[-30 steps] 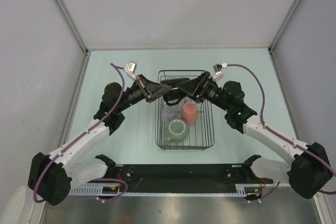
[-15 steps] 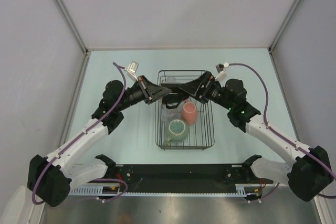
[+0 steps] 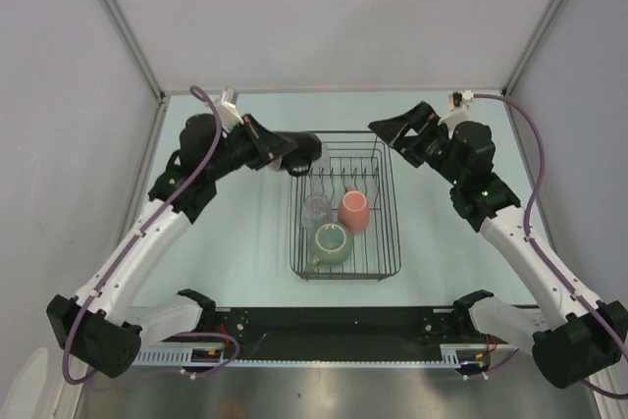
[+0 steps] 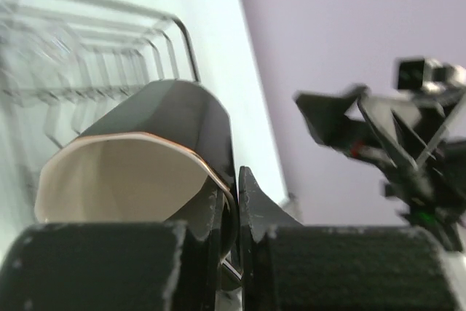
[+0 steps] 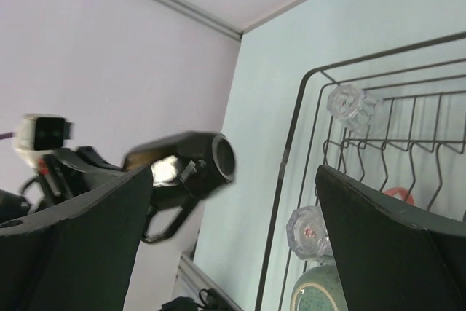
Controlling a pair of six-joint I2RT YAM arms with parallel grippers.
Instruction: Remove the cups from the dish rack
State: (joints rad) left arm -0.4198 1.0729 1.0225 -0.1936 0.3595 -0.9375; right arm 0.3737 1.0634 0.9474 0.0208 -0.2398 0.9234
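The tabletop beside the dish rack (image 3: 383,242) is bare, so I will lower my left gripper there, to the left in the top view, and tilt it down to let go of the dark cup's rim.
The black wire dish rack (image 3: 383,242) stands mid-table. In it are a salmon-pink cup (image 3: 354,210), a sage-green mug (image 3: 331,242) and two clear glass tumblers (image 3: 315,209). My left gripper (image 3: 288,152) is shut on the rim of the dark pale-rimmed cup (image 3: 302,151) and holds it in the air over the rack's far left corner. The left wrist view shows one finger inside and one outside the cup's (image 4: 145,151) rim. My right gripper (image 3: 381,129) is open and empty above the rack's far right corner. The right wrist view shows two tumblers (image 5: 348,105) (image 5: 309,229).
The pale table (image 3: 245,242) is walled by grey panels left, right and behind. The arms' black base rail (image 3: 334,326) runs along the near edge. The right arm (image 4: 393,143) shows blurred across from the left wrist camera.
My left gripper has moved the dark cup back and to the left. My right gripper has drawn back to the far right.
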